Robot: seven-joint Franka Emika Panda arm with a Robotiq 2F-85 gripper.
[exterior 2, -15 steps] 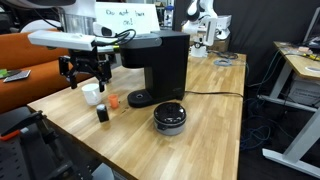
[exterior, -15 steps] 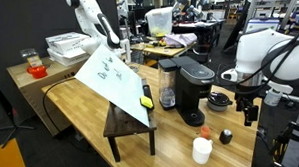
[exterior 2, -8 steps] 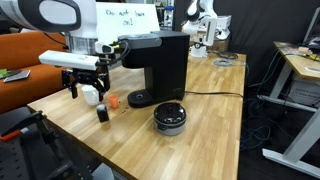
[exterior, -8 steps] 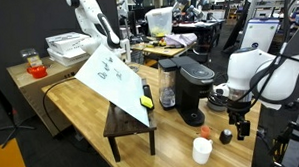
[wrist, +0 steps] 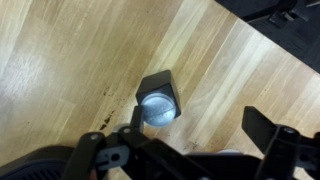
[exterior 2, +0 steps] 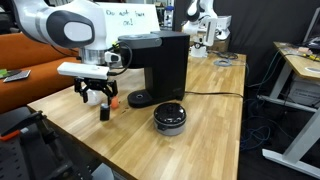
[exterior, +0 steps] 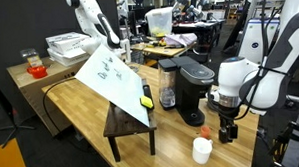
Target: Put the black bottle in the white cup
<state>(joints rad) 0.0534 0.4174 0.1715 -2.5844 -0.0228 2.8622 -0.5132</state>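
Note:
The black bottle's silvery top [exterior 2: 104,110] [wrist: 158,109] is below my gripper, off-center toward the left in the wrist view. My gripper will move that way next and go down to have its fingers on both sides of it.
The black bottle [wrist: 158,102] is small and squat with a silvery top, and stands on the wooden table. In the wrist view it lies close to one finger of my open gripper [wrist: 200,125]. In an exterior view the bottle [exterior 2: 103,114] stands just below the gripper [exterior 2: 99,98], which hovers over it. The white cup [exterior: 202,150] stands on the table a little in front of the gripper [exterior: 227,131]. In that view the gripper mostly hides the bottle. The gripper holds nothing.
A large black coffee machine [exterior 2: 160,65] stands close behind the gripper, with a flat round black dish [exterior 2: 169,117] beside it. A small orange object [exterior 2: 113,101] lies near the bottle. A tilted white board on a dark stool [exterior: 117,80] stands further along the table. The table edge [exterior 2: 60,120] is near.
The arm has come down and a little to the side, to just over the black bottle. The gripper stays open. The bottle and the cup have not moved.

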